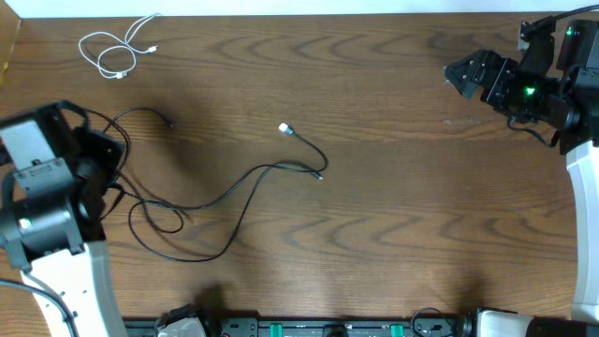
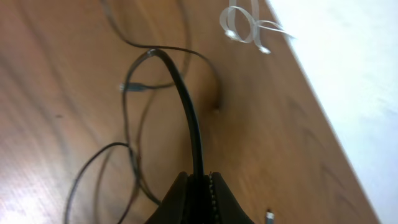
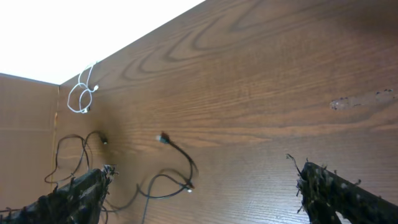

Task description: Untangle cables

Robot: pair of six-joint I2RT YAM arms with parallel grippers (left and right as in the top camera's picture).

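Note:
Black cables cross beside the loop. My left gripper should next pull the loop back and to the left in the overhead view and let go of it by the side edge of the table.
Black cables [image 1: 239,187] lie tangled in loops across the left and middle of the table, with plug ends near the middle [image 1: 284,128]. My left gripper [image 2: 200,180] is shut on a black cable [image 2: 186,106] at the tangle's left end; in the overhead view the arm [image 1: 56,178] hides the jaws. A short white cable [image 1: 117,51] lies coiled at the far left, apart from the black ones, and shows in the left wrist view [image 2: 245,22] and the right wrist view [image 3: 84,96]. My right gripper [image 1: 463,75] is open and empty at the far right, above the table.
The table's far edge meets a white surface [image 1: 299,6]. A brown box edge [image 1: 7,47] stands at the far left corner. Arm bases and fixed leads [image 1: 318,328] sit along the near edge.

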